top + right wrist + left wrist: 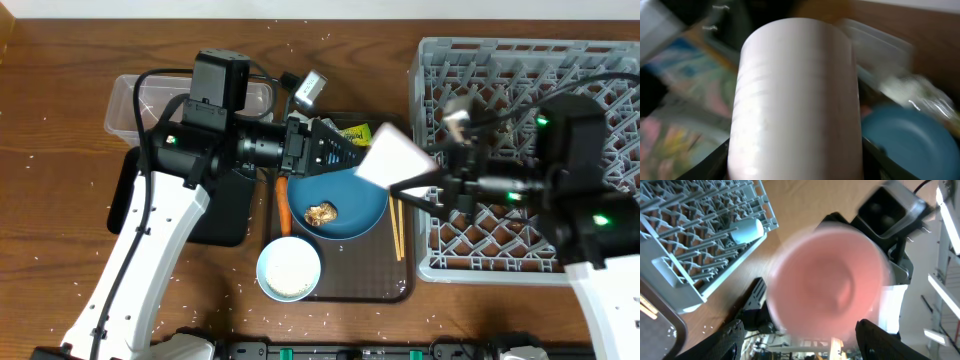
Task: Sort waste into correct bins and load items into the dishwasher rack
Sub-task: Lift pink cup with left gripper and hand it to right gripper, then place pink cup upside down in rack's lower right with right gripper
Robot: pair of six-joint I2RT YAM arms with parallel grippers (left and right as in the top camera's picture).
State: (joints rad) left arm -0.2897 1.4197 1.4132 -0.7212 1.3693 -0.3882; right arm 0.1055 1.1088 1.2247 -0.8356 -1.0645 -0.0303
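Note:
Next, my right gripper moves across the grey rack and down to the rack's corner beside the light-blue cup [747,230] and releases the pink cup, as that spot is empty.
A pink cup [395,155] hangs in the air above the dark-blue plate [345,195]. My right gripper [402,172] is shut on it, and in the right wrist view the cup [795,100] fills the space between the fingers [715,165]. My left gripper [350,152] stands open just left of the cup. In the left wrist view its fingers [735,340] are spread wide either side of the blurred cup [827,280] without touching it. A light-blue cup [747,230] lies in the grey dishwasher rack [520,60]. A brown food lump [320,213] rests on the plate.
On the brown serving tray [345,288] are a white bowl [289,268] of rice, a carrot piece [283,200], chopsticks [397,230] and a yellow-green wrapper [352,132]. The clear tub [128,100] sits far left; the black tray [225,215] lies partly under my left arm.

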